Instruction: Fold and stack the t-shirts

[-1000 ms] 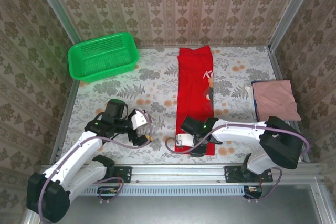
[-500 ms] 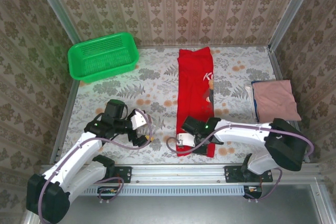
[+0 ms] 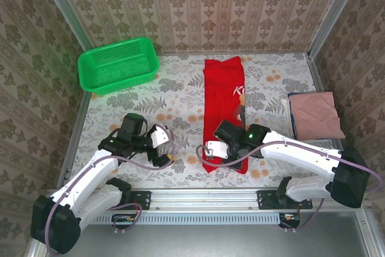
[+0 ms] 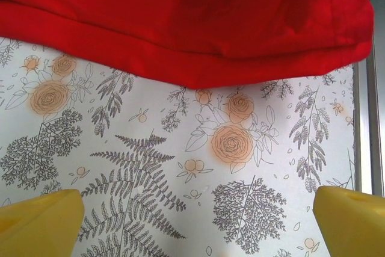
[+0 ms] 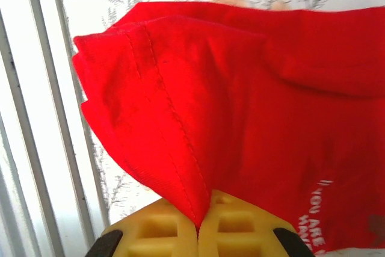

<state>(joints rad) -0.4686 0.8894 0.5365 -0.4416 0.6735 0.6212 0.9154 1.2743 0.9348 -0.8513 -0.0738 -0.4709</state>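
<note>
The right gripper carries the t-shirt's pinched hem outward next and lowers it onto the t-shirt's far part (image 3: 224, 91) to release, since the t-shirt still lies long.
The bright red t-shirt (image 3: 222, 88) lies as a long narrow strip down the middle of the table, its print (image 3: 240, 97) on the right side. My right gripper (image 3: 227, 153) is shut on the shirt's near hem, and the right wrist view has the stitched edge (image 5: 162, 124) pinched between the yellow fingers (image 5: 240, 233) and raised off the cloth. My left gripper (image 3: 170, 147) hovers open to the left of the shirt, apart from it. Its yellow fingertips (image 4: 36, 221) are spread wide over bare tablecloth, the red shirt (image 4: 198, 22) ahead. The dusty pink t-shirt (image 3: 314, 114) lies folded at the right edge.
A green mesh basket (image 3: 118, 64) stands at the back left corner. The aluminium rail (image 3: 204, 195) runs along the near edge, close under the lifted hem, and shows as pale bars (image 5: 36, 118) in the right wrist view. Patterned walls close in the table.
My right gripper has lifted the red shirt's near hem and carried it a little away from the rail; the right elbow swung out to the right. The left arm has barely moved.
</note>
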